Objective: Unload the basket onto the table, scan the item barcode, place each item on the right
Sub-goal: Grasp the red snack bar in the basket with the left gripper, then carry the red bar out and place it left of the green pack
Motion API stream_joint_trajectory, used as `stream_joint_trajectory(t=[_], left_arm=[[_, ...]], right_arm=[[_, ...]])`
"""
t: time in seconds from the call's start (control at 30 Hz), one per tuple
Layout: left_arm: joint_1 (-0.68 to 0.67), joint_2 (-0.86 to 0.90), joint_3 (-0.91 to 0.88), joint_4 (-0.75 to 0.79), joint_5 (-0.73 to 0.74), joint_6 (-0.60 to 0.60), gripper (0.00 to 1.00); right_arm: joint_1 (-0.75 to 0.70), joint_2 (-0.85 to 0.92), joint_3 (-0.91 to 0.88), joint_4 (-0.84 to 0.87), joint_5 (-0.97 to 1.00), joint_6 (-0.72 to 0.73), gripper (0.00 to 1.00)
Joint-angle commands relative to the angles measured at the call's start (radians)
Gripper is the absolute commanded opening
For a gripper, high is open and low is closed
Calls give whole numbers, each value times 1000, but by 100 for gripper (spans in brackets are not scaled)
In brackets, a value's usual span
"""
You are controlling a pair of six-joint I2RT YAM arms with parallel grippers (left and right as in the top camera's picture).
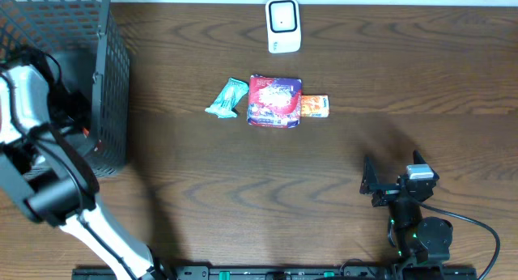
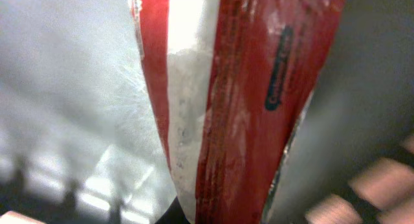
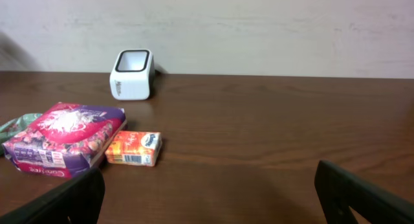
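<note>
I will lift my left gripper over the rim of the basket, lower the red packet toward the tabletop (image 1: 199, 95) next to the teal packet and let it go, because that spot is empty.
A red and white packet (image 2: 220, 101) fills the left wrist view, running up from where the jaws are. My left gripper (image 1: 77, 122) is down inside the grey plastic basket (image 1: 113, 86) at the table's left, shut on this packet; its fingers are hidden. The white barcode scanner (image 1: 283, 25) stands at the back centre of the table, far from the left arm. My right gripper (image 1: 392, 183) rests open near the front right, nothing between its fingers (image 3: 71, 198).
In the middle of the table lie a teal packet (image 1: 227, 98), a red-purple pouch (image 1: 274, 100) and a small orange carton (image 1: 315, 107) side by side. The right wrist view shows the carton (image 3: 132, 148) with its barcode facing the camera and the scanner (image 3: 131, 74) behind it.
</note>
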State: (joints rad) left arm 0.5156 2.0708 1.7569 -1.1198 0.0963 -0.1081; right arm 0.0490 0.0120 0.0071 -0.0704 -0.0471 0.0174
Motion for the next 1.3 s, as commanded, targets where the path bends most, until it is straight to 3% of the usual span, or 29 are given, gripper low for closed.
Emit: stream_joint_trajectory(t=[0.0,0.3,0.53,0.6,1.0,1.27], left_arm=[[2,-185,50,24,53,-9,7],[-6,-480,50,98,56,-9,7],[-88,-601,50,151,391,102,7],[-140,-605,50,164,443,108,7],[-423,-516,44,182,444,103,7],[-519,-365,44,195,436,100,7]], right_arm=[[-8,-4,-1,-4,8,4,99],[-8,-4,-1,-4,9,4,99],[-8,-4,-1,-4,8,4,99],[-8,-4,-1,-4,8,4,99],[-8,-4,-1,-4,9,4,99],[-8,-4,-1,-4,8,4,99]])
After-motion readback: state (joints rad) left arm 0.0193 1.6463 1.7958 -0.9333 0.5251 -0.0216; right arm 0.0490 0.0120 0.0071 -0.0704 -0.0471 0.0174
